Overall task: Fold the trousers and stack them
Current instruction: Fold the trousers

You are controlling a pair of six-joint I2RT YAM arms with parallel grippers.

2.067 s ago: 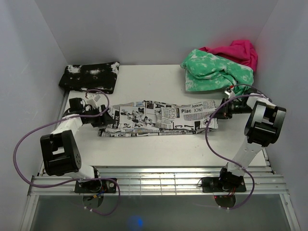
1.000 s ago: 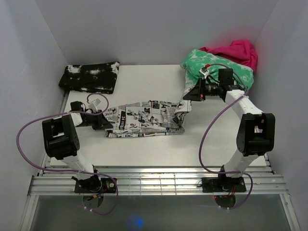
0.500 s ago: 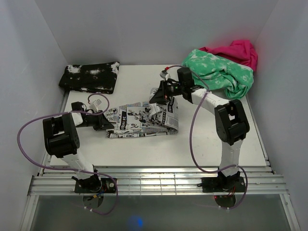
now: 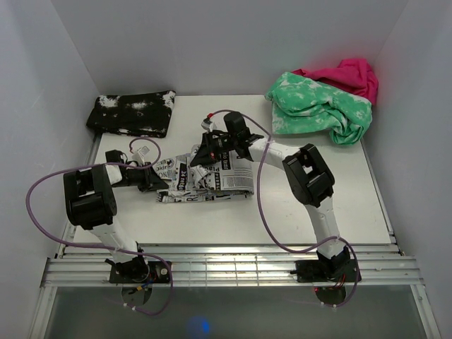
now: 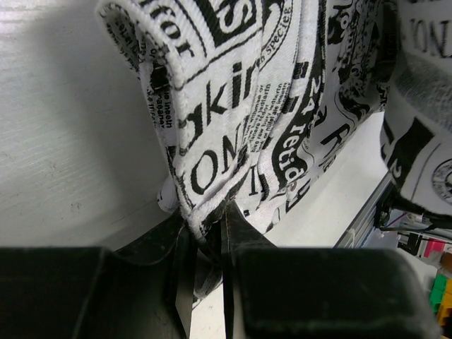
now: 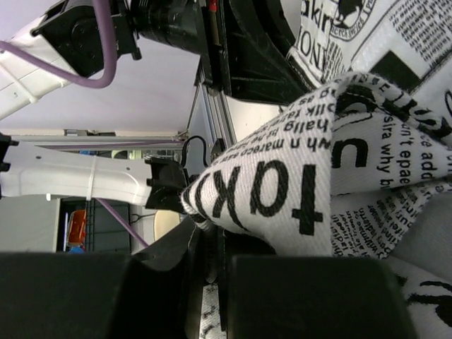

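The trousers' lifted end still stops short of the left gripper. The right gripper carries the lifted end to the left in the top view toward the trousers' pinched end [image 4: 164,183] [image 6: 304,69] next.
The trousers [image 4: 215,182], white with black newspaper print, lie partly doubled over in the middle of the table. My left gripper [image 4: 151,177] is shut on their left end; in the left wrist view the printed cloth [image 5: 233,106] is pinched between the black fingers of the left gripper [image 5: 208,233]. My right gripper [image 4: 203,156] is shut on the other end of the trousers and holds it lifted over the left half. In the right wrist view a fold of the print [image 6: 296,191] bulges out of the right gripper [image 6: 208,240].
A black white-speckled folded garment [image 4: 132,113] lies at the back left. A green-and-white garment [image 4: 318,106] and a pink one [image 4: 346,74] are heaped at the back right. The left arm [image 6: 176,28] shows close ahead in the right wrist view.
My right gripper has swept leftward from the table's right side, carrying the trousers' right end over the rest so the cloth folds shorter. The left gripper has come down and closed on the cloth.
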